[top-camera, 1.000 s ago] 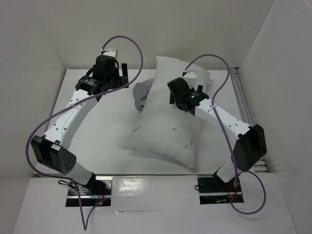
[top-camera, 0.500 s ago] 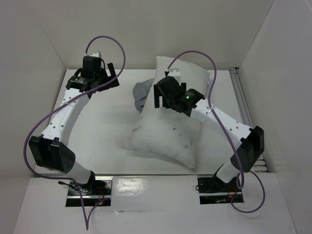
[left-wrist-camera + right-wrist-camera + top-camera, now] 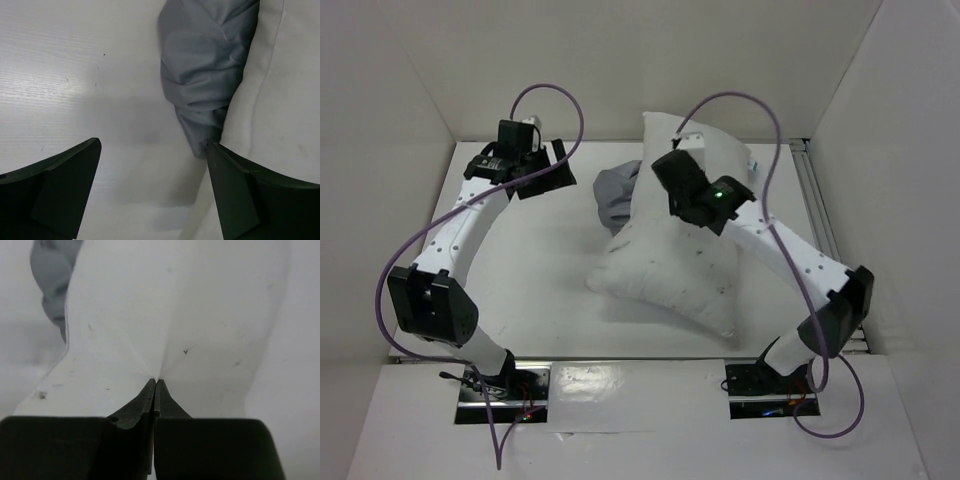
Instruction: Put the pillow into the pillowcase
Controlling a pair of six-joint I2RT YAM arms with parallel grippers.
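Observation:
My left gripper goes down toward the pillow (image 3: 672, 268) and onto the pillowcase's uncovered edge next, since that edge lies below it and to its right in the top view.
The white speckled pillow (image 3: 672, 268) lies slantwise mid-table, its far end towards the back wall. The grey pillowcase (image 3: 613, 193) is bunched at its far left side, partly tucked under it. My right gripper (image 3: 672, 210) sits over the pillow's upper half and is shut on a pinch of pillow fabric (image 3: 175, 315); creases radiate from the closed tips (image 3: 156, 382). My left gripper (image 3: 550, 172) hovers open left of the pillowcase (image 3: 210, 75). Bare table shows between its fingers (image 3: 153, 144), with the pillow's edge (image 3: 280, 100) to the right.
White walls enclose the table (image 3: 520, 270) at the back, left and right. A metal rail (image 3: 817, 215) runs along the right edge. Purple cables loop above both wrists.
My right gripper has gone from open to shut on the pillow's cloth, and the pillow has bunched and shifted slightly right. The left gripper came down a little, still open.

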